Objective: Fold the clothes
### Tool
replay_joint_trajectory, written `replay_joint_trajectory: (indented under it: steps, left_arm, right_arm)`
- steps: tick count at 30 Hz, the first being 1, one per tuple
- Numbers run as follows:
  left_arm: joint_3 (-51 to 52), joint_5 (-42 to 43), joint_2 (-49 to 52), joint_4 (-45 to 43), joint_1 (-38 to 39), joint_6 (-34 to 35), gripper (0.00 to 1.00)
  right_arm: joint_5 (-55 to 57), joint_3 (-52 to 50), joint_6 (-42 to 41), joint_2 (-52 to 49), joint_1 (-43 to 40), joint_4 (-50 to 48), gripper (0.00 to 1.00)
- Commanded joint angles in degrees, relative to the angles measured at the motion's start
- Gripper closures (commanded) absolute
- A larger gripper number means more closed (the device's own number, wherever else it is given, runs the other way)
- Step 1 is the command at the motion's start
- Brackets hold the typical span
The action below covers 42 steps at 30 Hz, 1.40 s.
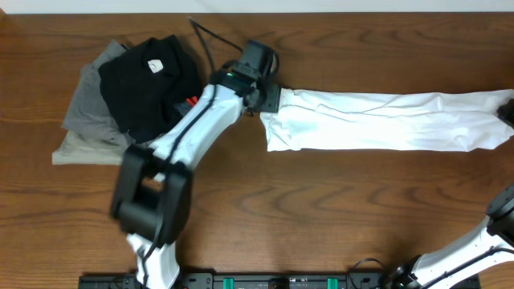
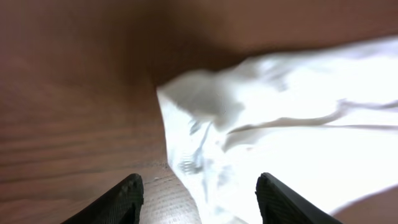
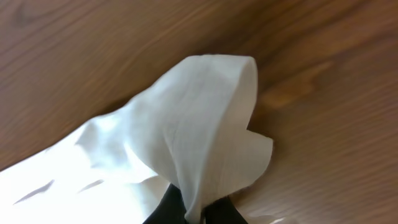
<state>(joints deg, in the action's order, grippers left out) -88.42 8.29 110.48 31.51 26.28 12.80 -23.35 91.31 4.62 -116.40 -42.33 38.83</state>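
Note:
Next, my right gripper will go to the left in the overhead view, over the T-shirt's middle, and release the fold there, as the T-shirt still lies long.
The white T-shirt lies folded into a long narrow strip across the right half of the table. Its graphic and lettering are hidden. My left gripper sits at the strip's left end, open, with its fingers straddling the cloth edge. My right gripper is at the strip's right end at the frame edge. In the right wrist view it is shut on a pinched fold of the white cloth, which stands up from the table.
A black folded garment with a white tag lies on grey folded garments at the back left, just left of my left arm. The wooden table fills the rest of the view.

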Motion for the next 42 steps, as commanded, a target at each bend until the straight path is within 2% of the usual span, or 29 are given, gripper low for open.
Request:
replay_joint_trajectory:
  steps: [1,7,13,16,22,29,30,31,34,35,37,42]
  left_arm:
    - [-0.28,-1.55,-5.92,0.50,-0.26,-1.97,0.39]
    - [-0.28,-1.75,-10.01,0.66,-0.31,-2.93,0.39]
    - [-0.28,-1.75,-10.29,1.42,-0.31,-2.95,0.39]
    - [-0.28,-1.73,-10.29,1.68,-0.31,-2.93,0.39]
    - [-0.28,-1.73,-10.29,2.14,-0.31,-2.95,0.38]
    - [-0.28,-1.75,-10.29,2.32,-0.31,-3.15,0.38]
    - [-0.28,-1.75,-10.29,2.32,-0.31,-3.15,0.38]
    - [-0.28,-1.75,-10.29,2.32,-0.31,-3.15,0.38]
    - [-0.28,-1.75,-10.29,2.51,-0.55,-3.15,0.37]
    - [-0.26,-1.77,-10.29,2.82,-0.79,-3.13,0.37]
    - [-0.26,-1.75,-10.16,3.76,-1.38,-3.10,0.31]
    - [0.63,-1.66,-8.70,4.70,-2.73,-1.07,0.26]
  right_arm:
    - [-5.75,0.42,0.15,0.33,3.32,0.44,0.99]
    - [-7.45,0.42,0.07,0.63,11.85,4.72,0.99]
    - [-0.09,0.39,-1.33,0.61,22.60,8.81,0.99]
    - [0.15,0.39,-1.38,0.61,27.08,10.51,0.99]
    - [7.56,0.39,-2.67,0.55,33.42,11.65,0.98]
    - [7.91,0.39,-3.34,0.55,36.96,12.41,0.96]
    - [7.93,0.39,-3.37,0.55,37.33,12.37,0.94]
    - [7.93,0.39,-3.39,0.55,37.68,12.35,0.77]
    - [7.65,0.39,-3.74,0.52,38.21,12.37,0.39]
    - [6.93,0.39,-3.69,0.52,38.25,12.33,0.34]
    - [4.11,0.39,-1.20,0.52,38.14,12.02,0.34]
    - [-3.06,0.39,2.73,0.52,36.52,10.67,0.41]
